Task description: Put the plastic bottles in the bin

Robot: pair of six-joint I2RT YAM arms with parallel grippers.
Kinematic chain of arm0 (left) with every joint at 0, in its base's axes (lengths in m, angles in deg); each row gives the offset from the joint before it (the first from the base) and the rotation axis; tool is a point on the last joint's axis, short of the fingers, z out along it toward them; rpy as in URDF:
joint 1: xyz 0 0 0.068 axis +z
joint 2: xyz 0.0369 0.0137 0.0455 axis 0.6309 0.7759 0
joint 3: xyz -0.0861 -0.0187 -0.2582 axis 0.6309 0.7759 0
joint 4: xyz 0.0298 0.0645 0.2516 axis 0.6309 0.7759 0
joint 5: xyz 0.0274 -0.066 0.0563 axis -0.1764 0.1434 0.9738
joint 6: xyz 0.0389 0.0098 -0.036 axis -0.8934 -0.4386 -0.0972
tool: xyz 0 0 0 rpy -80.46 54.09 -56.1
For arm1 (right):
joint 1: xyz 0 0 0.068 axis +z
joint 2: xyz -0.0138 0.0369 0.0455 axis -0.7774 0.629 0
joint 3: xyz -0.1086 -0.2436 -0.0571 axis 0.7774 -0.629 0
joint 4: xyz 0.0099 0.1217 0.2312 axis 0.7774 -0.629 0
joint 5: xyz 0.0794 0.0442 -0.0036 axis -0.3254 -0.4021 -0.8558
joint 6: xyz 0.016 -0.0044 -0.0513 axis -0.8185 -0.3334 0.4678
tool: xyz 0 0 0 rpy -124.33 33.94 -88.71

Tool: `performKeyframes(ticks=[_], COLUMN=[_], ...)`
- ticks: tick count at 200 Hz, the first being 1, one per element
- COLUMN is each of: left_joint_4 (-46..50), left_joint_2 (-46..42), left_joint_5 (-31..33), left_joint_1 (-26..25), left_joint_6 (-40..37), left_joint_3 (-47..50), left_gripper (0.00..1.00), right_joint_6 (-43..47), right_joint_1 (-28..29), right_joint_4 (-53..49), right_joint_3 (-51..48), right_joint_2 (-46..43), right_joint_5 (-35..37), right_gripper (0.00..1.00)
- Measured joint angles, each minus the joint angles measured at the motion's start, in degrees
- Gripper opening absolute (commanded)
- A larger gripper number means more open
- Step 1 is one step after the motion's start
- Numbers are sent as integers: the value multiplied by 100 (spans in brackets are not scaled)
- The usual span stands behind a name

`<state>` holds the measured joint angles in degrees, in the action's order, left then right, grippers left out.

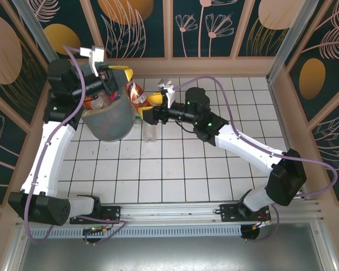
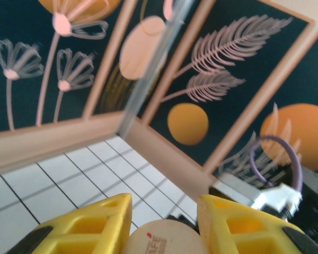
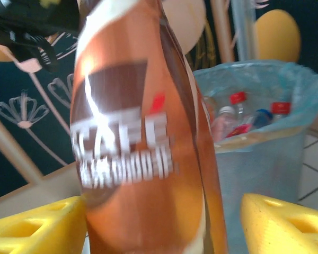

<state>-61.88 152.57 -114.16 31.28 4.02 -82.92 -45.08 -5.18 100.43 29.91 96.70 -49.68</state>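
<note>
The bottle hangs beside the bin's rim, so my left gripper will next swing it away from the open right gripper, over the bin's blue-lined opening, to release it.
A plastic bottle with a brown and orange label hangs in the air just right of the bin, between both grippers. My left gripper is shut on its upper end; in the left wrist view the yellow fingers press a round beige bottle end. My right gripper stands open around the lower part: the bottle leans on the left finger, and the right finger is well clear. The grey bin, lined with a blue bag, holds several bottles.
A clear bottle lies on the white tiled table just right of the bin, under the right gripper. Wooden wall panels close the table at the back and sides. The tiles toward the near edge are open floor.
</note>
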Motion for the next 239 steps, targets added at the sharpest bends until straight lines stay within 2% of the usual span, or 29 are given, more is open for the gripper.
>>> performKeyframes(ticks=[35, 76, 110, 145, 175, 193, 201, 212, 239], left_joint_4=[365, 671, 739, 667, 660, 658, 660, 706, 848], left_joint_2=[374, 721, 1019, 1290, 1519, 1519, 1519, 1521, 1521], left_joint_5=[789, 1565, 1742, 1703, 1722, 1775, 1825, 1886, 2081], left_joint_1=[164, 1145, 1827, 2221, 2267, 2293, 2295, 2295, 2295], left_joint_6=[-37, 17, 260, 616, 682, 669, 638, 608, 474], left_joint_3=[-669, -820, -800, -505, -407, -409, -409, -409, -422], left_gripper=[0, 0, 0, 0, 13, 42, 49, 54, 58], right_joint_6=[238, 498, 697, 835, 881, 883, 883, 883, 883], right_joint_1=[0, 0, 0, 0, 0, 0, 0, 2, 7], right_joint_4=[-236, -555, -761, -868, -984, -1043, -1067, -1080, -1117], right_joint_3=[-28, -28, -28, -28, -26, -26, -26, -26, -7], right_joint_2=[-122, -125, -125, -125, -125, -125, -125, -125, -120], right_joint_5=[540, 822, 984, 1058, 1108, 1119, 1137, 1143, 1161], right_gripper=[77, 77, 77, 77, 77, 77, 77, 77, 77])
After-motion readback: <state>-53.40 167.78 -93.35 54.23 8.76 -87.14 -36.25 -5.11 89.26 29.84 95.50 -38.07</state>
